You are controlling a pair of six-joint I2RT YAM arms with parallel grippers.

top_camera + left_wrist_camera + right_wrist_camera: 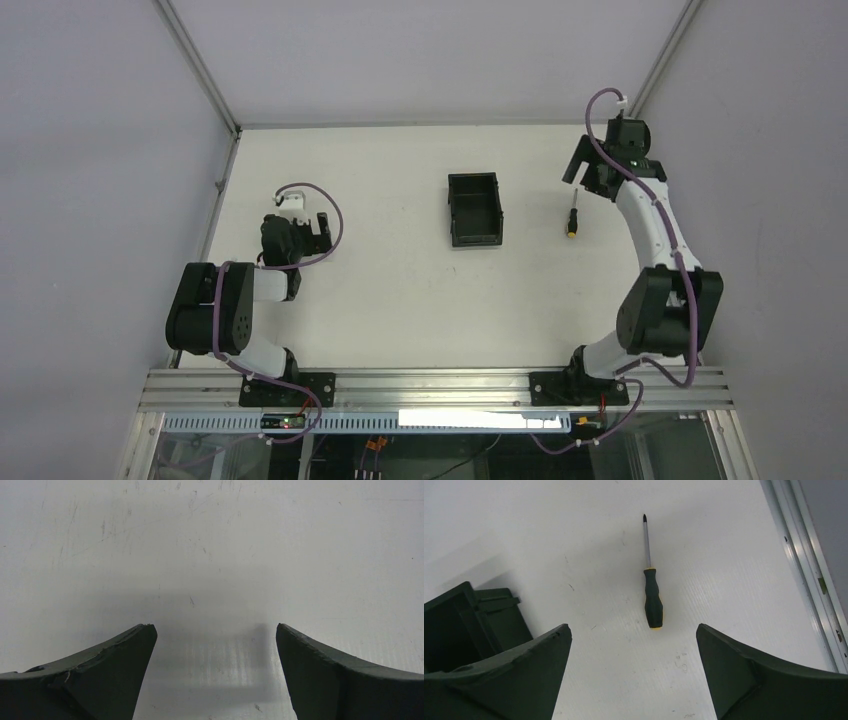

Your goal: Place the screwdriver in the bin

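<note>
I will next lower my right gripper onto the black handle point(573, 220) point(653, 601), with its open fingers on both sides to close, as the screwdriver lies flat on the tabletop below them.
The screwdriver point(572, 218) lies flat on the white table to the right of the bin point(474, 208), with its yellow end toward the near edge. In the right wrist view the screwdriver point(652, 595) lies just ahead of the gap between my fingers, tip pointing away, and the bin point(469, 622) shows at the left edge. My right gripper point(586, 172) point(633, 628) is open and empty, raised above the table by the screwdriver. My left gripper point(321, 226) point(215, 626) is open and empty over bare table at the left. The bin is black, open-topped and looks empty.
A metal frame rail point(809, 565) runs along the table's right edge close to the screwdriver. Grey walls enclose the table on the left, right and back. The arms' bases sit on the rail point(430, 385) at the near edge.
</note>
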